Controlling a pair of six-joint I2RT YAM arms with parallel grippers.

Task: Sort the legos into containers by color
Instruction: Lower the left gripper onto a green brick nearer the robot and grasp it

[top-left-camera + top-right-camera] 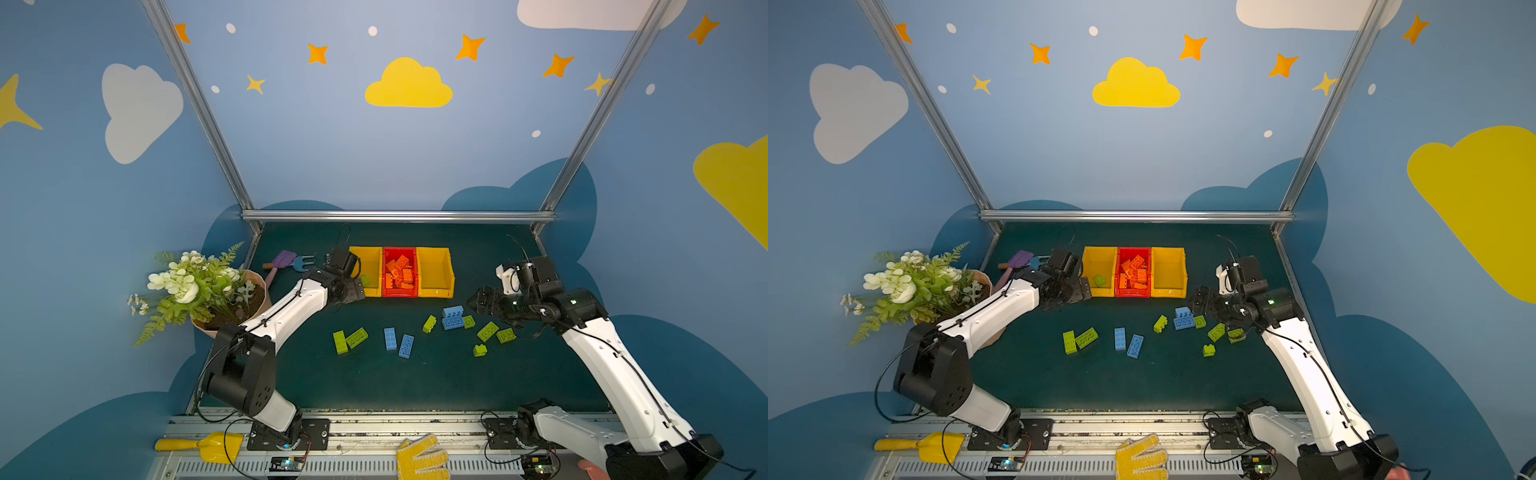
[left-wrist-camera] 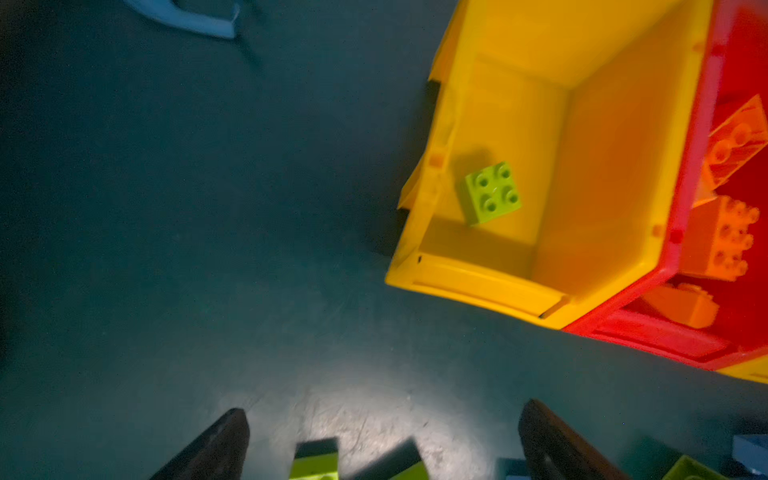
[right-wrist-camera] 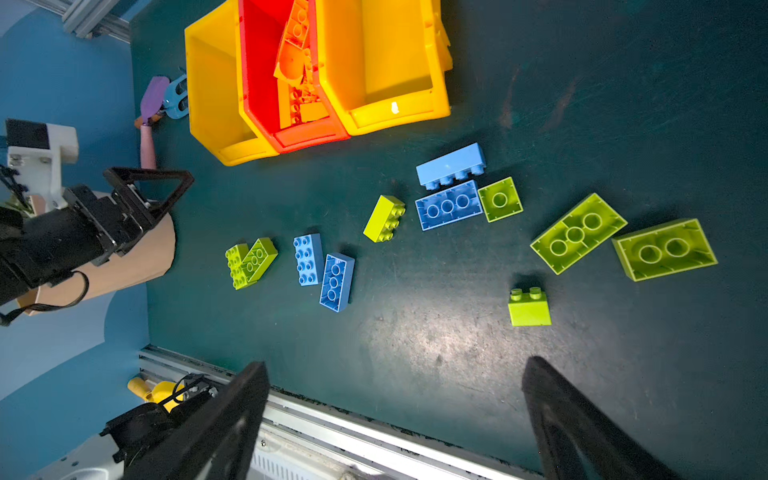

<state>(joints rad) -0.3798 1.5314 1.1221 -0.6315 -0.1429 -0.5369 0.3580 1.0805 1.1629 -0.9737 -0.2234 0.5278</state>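
The lime green lego nearer the flower pot (image 2: 314,467) is below my left gripper and nearer my base, so I should next move the gripper back and down onto it.
Three joined containers stand at the back: a yellow bin (image 1: 368,255), a red bin (image 1: 399,293) holding several orange legos (image 1: 400,272), and another yellow bin (image 1: 436,291). One lime green lego (image 2: 492,193) lies in the left yellow bin (image 2: 478,286). My left gripper (image 2: 383,409) is open and empty, hovering by that bin's front left corner (image 1: 355,291). Loose lime green legos (image 1: 349,340) and light blue legos (image 1: 397,343) lie across the mat, with more in a cluster (image 3: 449,203). My right gripper (image 3: 395,363) is open and empty, above the mat right of the cluster (image 1: 478,301).
A tan flower pot (image 1: 232,316) with white flowers stands at the left. A purple spade (image 1: 282,262) and blue fork (image 1: 303,262) lie left of the bins. A yellow scoop (image 1: 212,445) and yellow glove (image 1: 422,457) rest on the front rail.
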